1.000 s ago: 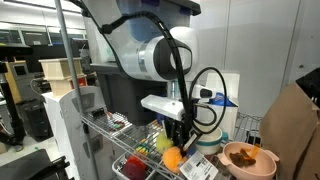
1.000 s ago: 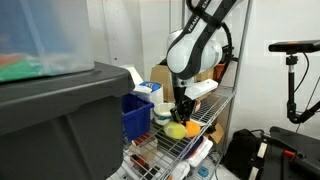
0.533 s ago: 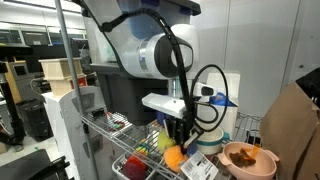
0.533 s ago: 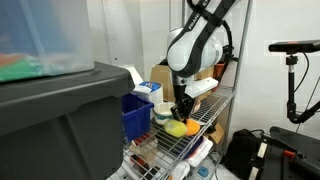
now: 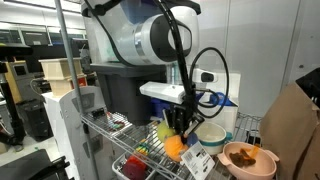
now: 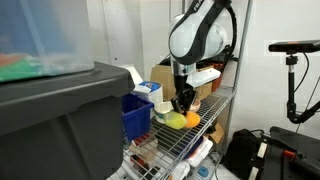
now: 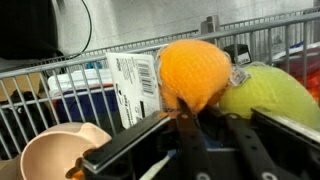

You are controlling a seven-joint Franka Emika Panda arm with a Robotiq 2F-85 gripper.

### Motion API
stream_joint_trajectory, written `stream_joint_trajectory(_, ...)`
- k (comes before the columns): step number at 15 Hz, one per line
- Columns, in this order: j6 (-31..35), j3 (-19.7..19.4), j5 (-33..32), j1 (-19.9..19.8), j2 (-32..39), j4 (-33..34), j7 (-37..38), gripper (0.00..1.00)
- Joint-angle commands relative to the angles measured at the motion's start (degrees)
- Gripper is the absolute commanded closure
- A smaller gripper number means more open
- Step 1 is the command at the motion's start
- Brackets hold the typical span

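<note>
I should raise my gripper past the bin's sides and over the bin next, then let go of the netted toy eggs, because the blue bin [image 6: 138, 115] is toward the dark tub from my gripper.
My gripper [image 7: 205, 112] is shut on the lower edge of an orange toy egg in a net of toy eggs. It holds the netted toy eggs just above the wire shelf [image 6: 214, 108]. In both exterior views the gripper [image 5: 178, 132] [image 6: 184, 106] points down with the orange toy egg at its tips. A yellow-green toy egg in the same net is right beside the orange one and appears to touch it. It also shows in both exterior views [image 5: 163, 136] [image 6: 174, 121].
A tan bowl [image 5: 250, 160] [image 7: 55, 150] stands near the shelf end. A white cup [image 5: 210, 134], a printed box [image 7: 130, 85], a blue bin [image 6: 135, 112] and a red item [image 5: 135, 169] crowd the wire shelves. A large dark tub [image 6: 60, 120] fills the foreground.
The gripper has risen a little with the netted toy eggs in it, and the arm's wrist has shifted upward. The other objects have not moved.
</note>
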Motion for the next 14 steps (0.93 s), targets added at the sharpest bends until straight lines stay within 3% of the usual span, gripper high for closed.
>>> stream_joint_trajectory(1, -0.5, -0.3, -0.9, 0.3, -4.4, -3.5, -0.9, 0.97)
stream_joint_trajectory(14, -0.7, 2.7, 1.0, 0.6, -13.5, -5.5, -2.0, 0.97)
